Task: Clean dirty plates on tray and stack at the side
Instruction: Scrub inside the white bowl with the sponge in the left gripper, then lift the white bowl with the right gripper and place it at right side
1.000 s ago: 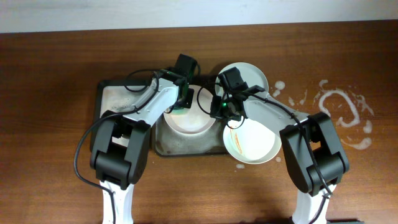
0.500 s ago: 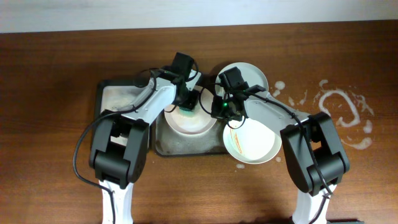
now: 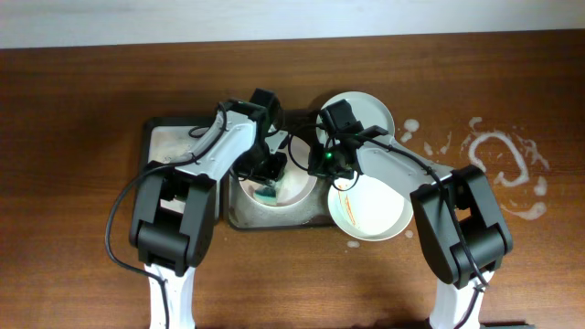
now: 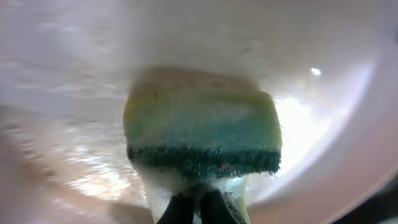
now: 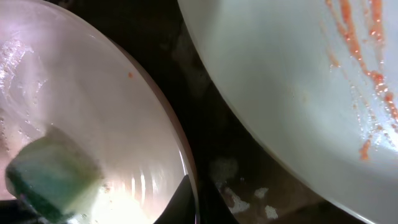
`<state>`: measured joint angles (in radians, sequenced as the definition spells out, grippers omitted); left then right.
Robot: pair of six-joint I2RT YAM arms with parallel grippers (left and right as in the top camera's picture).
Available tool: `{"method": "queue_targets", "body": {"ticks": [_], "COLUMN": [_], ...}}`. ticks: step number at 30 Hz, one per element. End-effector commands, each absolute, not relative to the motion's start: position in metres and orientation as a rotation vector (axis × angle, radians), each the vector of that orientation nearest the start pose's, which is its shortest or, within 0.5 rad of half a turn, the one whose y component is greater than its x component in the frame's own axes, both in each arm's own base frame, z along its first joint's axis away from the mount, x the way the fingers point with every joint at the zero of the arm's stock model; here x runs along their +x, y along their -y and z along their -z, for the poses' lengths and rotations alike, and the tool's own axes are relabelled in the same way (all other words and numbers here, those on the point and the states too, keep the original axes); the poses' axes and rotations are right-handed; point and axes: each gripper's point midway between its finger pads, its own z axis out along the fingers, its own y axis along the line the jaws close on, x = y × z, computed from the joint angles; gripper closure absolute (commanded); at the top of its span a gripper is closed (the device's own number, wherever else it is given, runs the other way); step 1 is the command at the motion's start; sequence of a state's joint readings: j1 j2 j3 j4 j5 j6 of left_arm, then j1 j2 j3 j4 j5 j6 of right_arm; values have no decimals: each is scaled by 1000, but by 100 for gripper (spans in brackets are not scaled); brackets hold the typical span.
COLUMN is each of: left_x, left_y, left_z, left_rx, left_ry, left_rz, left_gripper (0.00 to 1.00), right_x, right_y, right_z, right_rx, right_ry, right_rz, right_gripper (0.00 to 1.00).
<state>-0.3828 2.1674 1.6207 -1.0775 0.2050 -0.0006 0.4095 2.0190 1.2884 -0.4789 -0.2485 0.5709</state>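
I next raise my right gripper, then lower and release the plate on the foam smears, to the gripper's right in the overhead view.
A white plate (image 3: 294, 185) lies in the dark tray (image 3: 160, 137). My left gripper (image 3: 268, 176) is shut on a green and yellow sponge (image 4: 202, 140) and presses it on the wet plate (image 4: 74, 74). My right gripper (image 3: 322, 164) is shut on that plate's right rim (image 5: 186, 168); the sponge shows in the right wrist view (image 5: 53, 171) too. A second plate (image 3: 375, 210) with orange streaks (image 5: 364, 56) lies at the tray's right edge. A third white plate (image 3: 370, 110) sits behind it.
White foam smears (image 3: 498, 164) mark the wooden table at the right. White foam spots (image 5: 249, 196) lie on the dark tray floor between the two plates. The tray's left half (image 3: 178, 146) is wet and pale.
My left gripper has moved the sponge from the far side of the plate toward its near side. The right arm has stayed on the plate's rim.
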Motion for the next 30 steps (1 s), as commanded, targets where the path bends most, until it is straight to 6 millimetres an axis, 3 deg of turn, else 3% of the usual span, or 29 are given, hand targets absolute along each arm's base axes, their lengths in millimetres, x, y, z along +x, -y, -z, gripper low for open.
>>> {"method": "queue_targets", "body": {"ticks": [1,3,5,7,10,11,15,17,18,21,24,30], "left_x": [371,408,445,471,484,483,478,475,474,474,475,475], "left_y": [197,193,172,146,102,93,97,97,94,93,93,93], "left_z": [-44,-102,-161,-194,-193,-189,-184,-180,-176,-175,-176,-176], "left_rx": [561,513,433,311,75,44,56,67,66,69,71,71], "left_ry": [-3101,-2942,-2792,-2709,-2731,-2755,-2789,-2813,-2836,-2838,-2832,-2832], "left_rz": [690,882,901,868,815,776,730,669,599,586,585,585], "left_gripper": [99,99,99,99,99,99,99,99,99,99,99,99], "right_x": [389,388,389,394,407,412,407,396,384,360,361,356], "right_y": [-217,-223,-221,-220,-206,-186,-132,-125,-135,-173,-194,-200], "right_z": [-10,-12,-13,-23,-63,-93,-203,-238,-257,-270,-240,-249], "right_rx": [129,119,126,72,-16,-54,-42,-39,-68,-153,-313,-306], "right_ry": [-2881,-2879,-2875,-2848,-2771,-2715,-2380,-2199,-2067,-1855,-1796,-1726], "right_rz": [-587,-635,-652,-693,-571,-385,189,498,680,922,1123,1182], "right_gripper": [96,96,96,96,96,96,96,96,96,96,96,96]}}
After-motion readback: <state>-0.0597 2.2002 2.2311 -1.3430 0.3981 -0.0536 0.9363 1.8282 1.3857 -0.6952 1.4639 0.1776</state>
